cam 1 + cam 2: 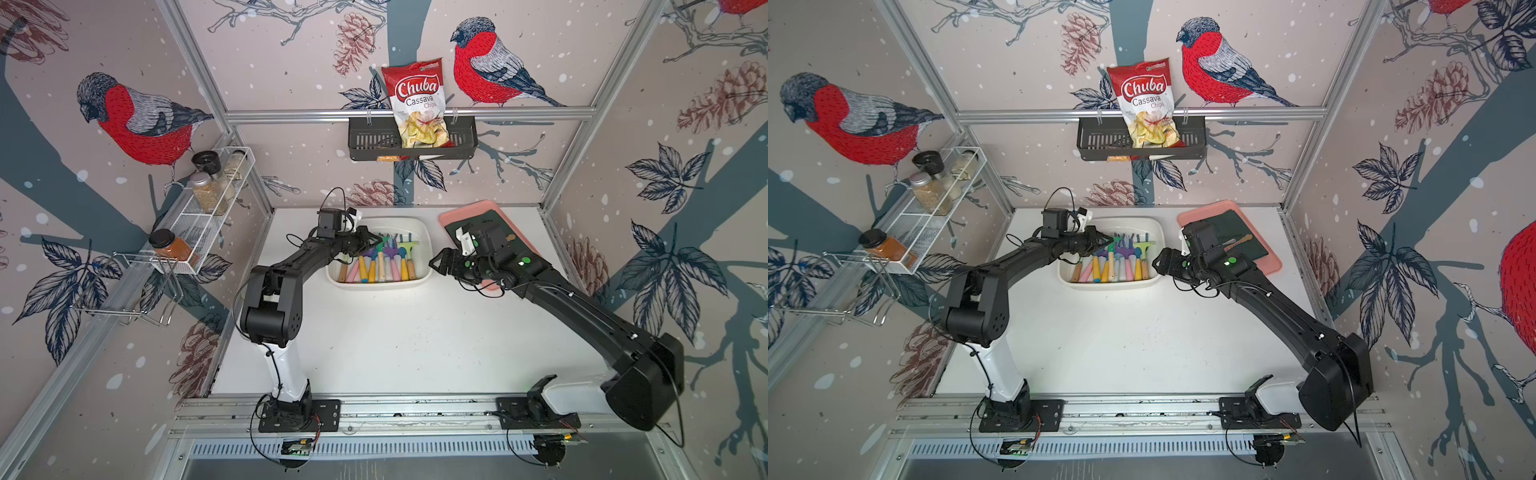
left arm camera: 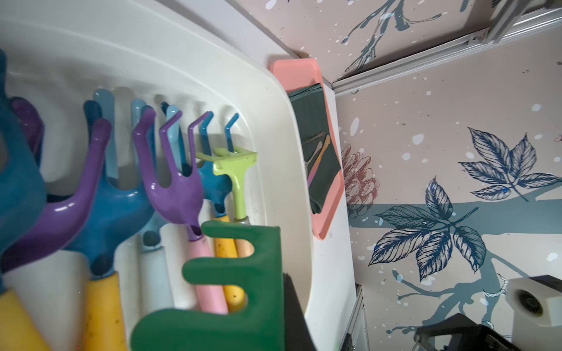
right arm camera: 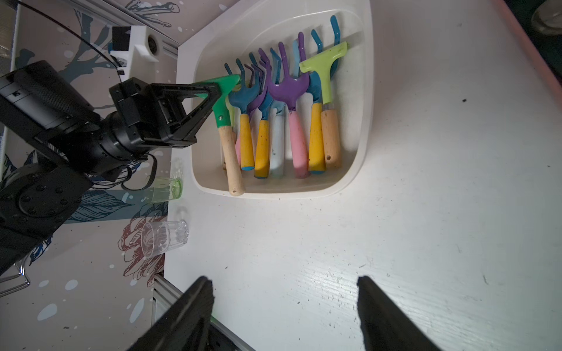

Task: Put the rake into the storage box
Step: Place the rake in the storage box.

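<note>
The left gripper moves down into the storage box [image 1: 399, 226] next and releases the dark green head onto the blue rake heads, since it holds the head above them.
The rake has a dark green toothed head [image 3: 225, 91] and a plain wooden handle [image 3: 231, 158]. My left gripper [image 1: 371, 240] is shut on the head, over the left end of the storage box [image 1: 399, 226]. This white glossy tub [image 3: 366, 91] holds several other hand rakes with blue, purple and light green heads. The held rake's handle slopes down to the box's near rim. Its head [image 2: 231, 291] fills the near part of the left wrist view. My right gripper [image 3: 284, 282] stands open and empty over bare table, just right of the box [image 1: 1142, 224].
A pink tray [image 1: 457, 214] with a dark green cloth lies behind my right arm. A black basket [image 1: 461, 141] with a chips bag hangs on the back wall. A wire spice rack [image 1: 216, 195] is on the left wall. Two small glasses [image 3: 164, 238] stand by the table's left edge.
</note>
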`<action>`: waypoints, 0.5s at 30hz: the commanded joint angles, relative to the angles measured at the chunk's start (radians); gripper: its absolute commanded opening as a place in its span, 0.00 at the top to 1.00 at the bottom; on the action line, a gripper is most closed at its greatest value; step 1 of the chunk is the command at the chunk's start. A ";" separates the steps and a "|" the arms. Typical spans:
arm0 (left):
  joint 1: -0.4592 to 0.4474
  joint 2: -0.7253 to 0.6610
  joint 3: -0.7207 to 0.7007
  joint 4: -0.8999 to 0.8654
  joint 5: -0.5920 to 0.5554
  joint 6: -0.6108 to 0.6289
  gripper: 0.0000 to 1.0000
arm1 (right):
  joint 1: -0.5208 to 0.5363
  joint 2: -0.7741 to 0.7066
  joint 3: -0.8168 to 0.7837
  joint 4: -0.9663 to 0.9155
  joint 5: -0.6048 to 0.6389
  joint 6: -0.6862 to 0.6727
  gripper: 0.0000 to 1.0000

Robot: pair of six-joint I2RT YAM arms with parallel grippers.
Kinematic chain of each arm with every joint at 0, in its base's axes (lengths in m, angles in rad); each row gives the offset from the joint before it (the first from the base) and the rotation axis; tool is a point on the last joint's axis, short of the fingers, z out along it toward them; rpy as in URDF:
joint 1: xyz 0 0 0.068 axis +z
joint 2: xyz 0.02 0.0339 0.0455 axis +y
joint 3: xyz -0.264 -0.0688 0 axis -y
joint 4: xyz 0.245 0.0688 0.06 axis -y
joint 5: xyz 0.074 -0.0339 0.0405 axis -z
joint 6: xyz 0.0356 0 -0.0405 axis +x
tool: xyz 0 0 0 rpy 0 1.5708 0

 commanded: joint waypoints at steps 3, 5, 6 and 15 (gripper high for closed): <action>0.030 0.074 0.050 0.058 0.102 0.074 1.00 | -0.011 -0.014 -0.028 0.021 -0.019 -0.021 0.23; 0.035 0.103 0.067 0.053 0.124 0.080 1.00 | -0.017 -0.012 -0.035 0.025 -0.023 -0.020 0.23; 0.035 0.115 0.073 0.052 0.130 0.083 1.00 | -0.018 -0.012 -0.038 0.028 -0.025 -0.020 0.23; 0.039 0.166 0.049 0.111 0.153 0.063 1.00 | -0.024 0.012 -0.038 0.036 -0.040 -0.028 0.23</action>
